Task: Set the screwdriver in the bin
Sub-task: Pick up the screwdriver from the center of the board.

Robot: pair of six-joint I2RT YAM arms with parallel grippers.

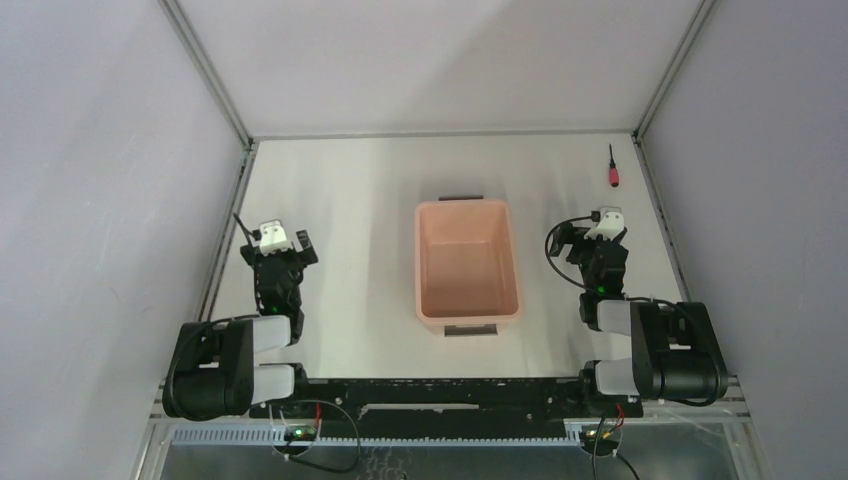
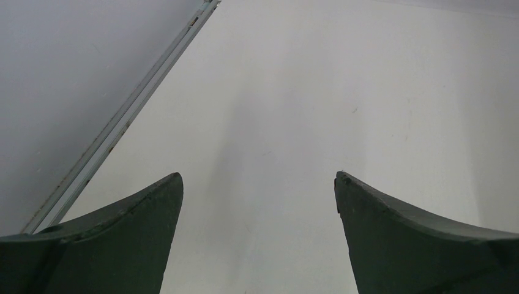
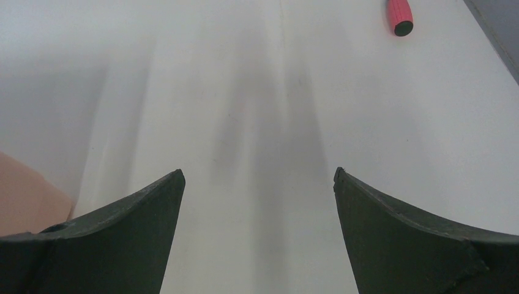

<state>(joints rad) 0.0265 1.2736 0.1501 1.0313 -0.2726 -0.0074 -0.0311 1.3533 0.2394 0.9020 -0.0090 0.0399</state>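
Observation:
The screwdriver's red handle (image 1: 613, 176) (image 3: 399, 16) is farther outward than my right gripper's open fingers and below them. My right gripper should reach outward and go down onto it next.
The screwdriver (image 1: 613, 169), red handle and thin black shaft, lies on the table at the far right, near the back corner. Its red handle end shows at the top of the right wrist view (image 3: 399, 15). The salmon-pink bin (image 1: 468, 262) stands in the middle of the table, empty, with a dark handle at each short end; a corner of it shows in the right wrist view (image 3: 24, 196). My right gripper (image 1: 607, 222) is open and empty (image 3: 258, 177), nearer than the screwdriver and right of the bin. My left gripper (image 1: 272, 238) is open and empty (image 2: 258, 177), left of the bin.
The white table (image 1: 350, 210) is closed in by grey walls on three sides, with metal rails along the left edge (image 2: 122, 116) and right edge (image 1: 655, 200). The screwdriver lies close to the right rail.

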